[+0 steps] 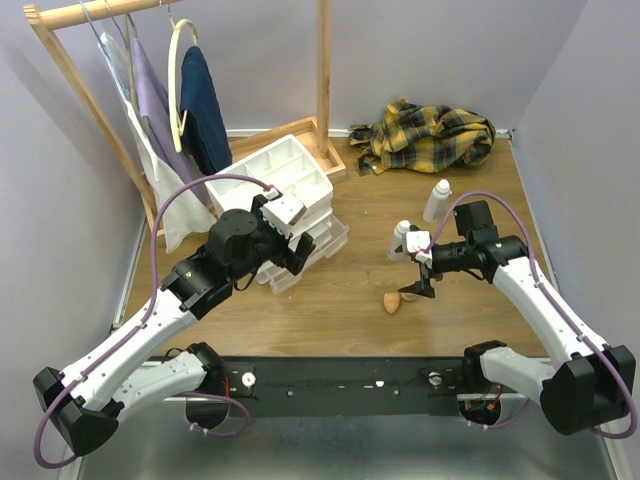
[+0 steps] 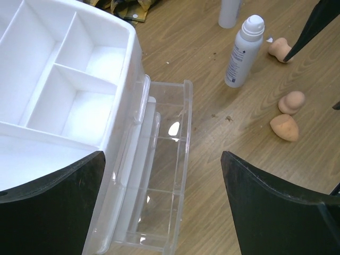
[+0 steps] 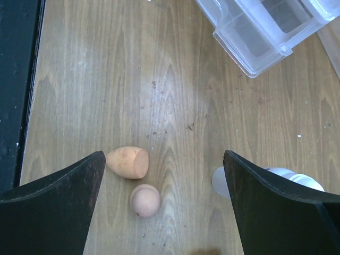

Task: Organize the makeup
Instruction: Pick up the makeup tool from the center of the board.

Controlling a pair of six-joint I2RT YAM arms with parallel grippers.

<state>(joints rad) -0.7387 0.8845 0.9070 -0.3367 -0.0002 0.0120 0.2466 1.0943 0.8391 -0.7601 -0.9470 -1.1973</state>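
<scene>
My right gripper comes down next with its open fingers around the round peach sponge (image 1: 408, 296) (image 3: 145, 200), since that sponge sits below the gripper, beside the egg-shaped one.
Two white capped bottles stand on the wooden table, one (image 1: 437, 200) farther back and one (image 1: 401, 240) beside my right gripper (image 1: 411, 271). That gripper is open and hovers over two peach sponges, an egg-shaped one (image 3: 127, 162) and a round one (image 3: 144, 200); the near bottle's cap (image 3: 219, 181) shows by its right finger. One sponge (image 1: 391, 303) shows from above. My left gripper (image 1: 293, 252) is open and empty above the clear open drawer (image 2: 164, 175) of the white drawer unit (image 2: 79, 79). Its view shows two bottles (image 2: 244, 50) and three sponges (image 2: 284, 127). No pencil sticks are in view.
A yellow plaid cloth (image 1: 430, 135) lies at the back right. A wooden clothes rack (image 1: 324, 70) with hanging garments stands at the back left behind the drawer unit (image 1: 290, 180). Walls close in both sides. Bare wood lies between the drawer and the sponges.
</scene>
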